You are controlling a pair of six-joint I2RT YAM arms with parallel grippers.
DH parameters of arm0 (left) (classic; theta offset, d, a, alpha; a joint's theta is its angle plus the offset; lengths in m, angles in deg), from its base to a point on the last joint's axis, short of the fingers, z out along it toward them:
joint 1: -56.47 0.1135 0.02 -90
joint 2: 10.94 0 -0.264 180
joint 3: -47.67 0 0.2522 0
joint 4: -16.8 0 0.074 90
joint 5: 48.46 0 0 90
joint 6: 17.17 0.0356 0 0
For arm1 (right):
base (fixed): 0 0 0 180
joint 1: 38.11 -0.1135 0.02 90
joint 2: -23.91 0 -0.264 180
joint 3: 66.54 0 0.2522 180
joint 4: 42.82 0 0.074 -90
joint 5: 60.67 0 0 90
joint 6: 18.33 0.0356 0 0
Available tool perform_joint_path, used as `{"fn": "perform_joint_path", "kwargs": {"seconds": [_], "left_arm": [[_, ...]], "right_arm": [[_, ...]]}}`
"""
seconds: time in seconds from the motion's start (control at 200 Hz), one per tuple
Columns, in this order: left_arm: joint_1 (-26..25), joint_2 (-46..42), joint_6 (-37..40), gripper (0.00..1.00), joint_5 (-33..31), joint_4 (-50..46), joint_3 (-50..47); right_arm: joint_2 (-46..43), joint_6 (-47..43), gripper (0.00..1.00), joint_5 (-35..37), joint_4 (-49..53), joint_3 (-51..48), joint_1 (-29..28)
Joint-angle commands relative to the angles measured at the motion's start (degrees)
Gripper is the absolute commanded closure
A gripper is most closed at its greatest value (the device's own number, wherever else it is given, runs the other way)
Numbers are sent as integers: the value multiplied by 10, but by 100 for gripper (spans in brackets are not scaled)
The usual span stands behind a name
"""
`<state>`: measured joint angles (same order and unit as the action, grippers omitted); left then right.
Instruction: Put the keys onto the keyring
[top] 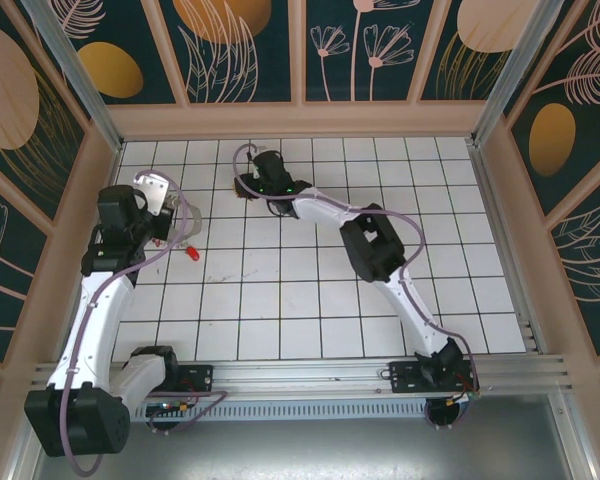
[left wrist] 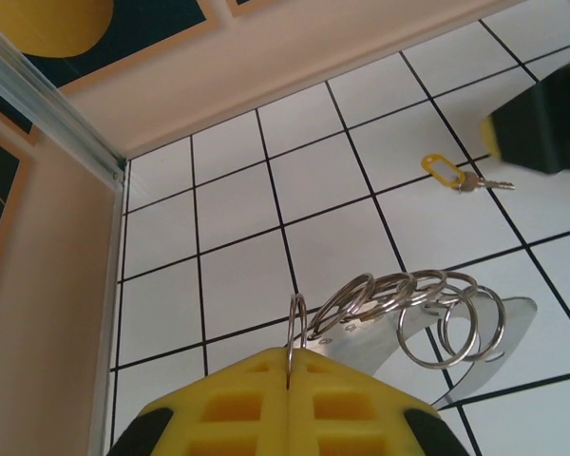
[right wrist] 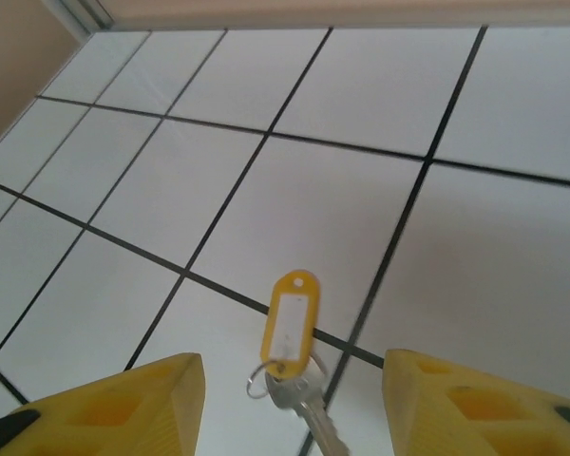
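Note:
My right gripper is to go down next, over the key's head beside the yellow tag (right wrist: 288, 321), and then it needs to close.
A silvery key (right wrist: 311, 407) with a yellow plastic tag (right wrist: 288, 321) lies flat on the white tiles. My right gripper (right wrist: 293, 369) hangs over it, open, one yellow finger on each side and neither touching it. From above, this gripper (top: 248, 184) sits at the far middle-left of the floor. The left wrist view shows the same tagged key (left wrist: 448, 174) beside it. My left gripper (left wrist: 297, 359) is shut on the keyring (left wrist: 297, 328), a thin silver ring standing on edge, linked to several more rings (left wrist: 427, 304) on a curved metal plate (left wrist: 494, 323). From above, the left gripper (top: 170, 208) is near the left wall.
A small red piece (top: 192, 252) sits at the end of the held metal plate, just in front of the left gripper. Wooden walls (top: 300, 120) close off the floor on the back and both sides. The right arm (top: 375, 245) stretches diagonally across the middle tiles.

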<state>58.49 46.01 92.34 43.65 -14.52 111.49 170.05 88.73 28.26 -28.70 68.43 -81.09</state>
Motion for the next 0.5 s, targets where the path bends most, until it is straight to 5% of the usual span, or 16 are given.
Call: {"fn": "perform_joint_path", "kwargs": {"seconds": [0.0, 0.33, 0.495], "left_arm": [[12, 3, -23, 100, 31, 53, 17], [15, 7, -20, 100, 50, 58, 3], [15, 5, -17, 100, 57, 56, -1]], "right_arm": [[43, 40, 46, 31, 100, 89, -17], [112, 36, 47, 90, 127, 151, -32], [135, 45, 55, 116, 143, 176, -34]]}}
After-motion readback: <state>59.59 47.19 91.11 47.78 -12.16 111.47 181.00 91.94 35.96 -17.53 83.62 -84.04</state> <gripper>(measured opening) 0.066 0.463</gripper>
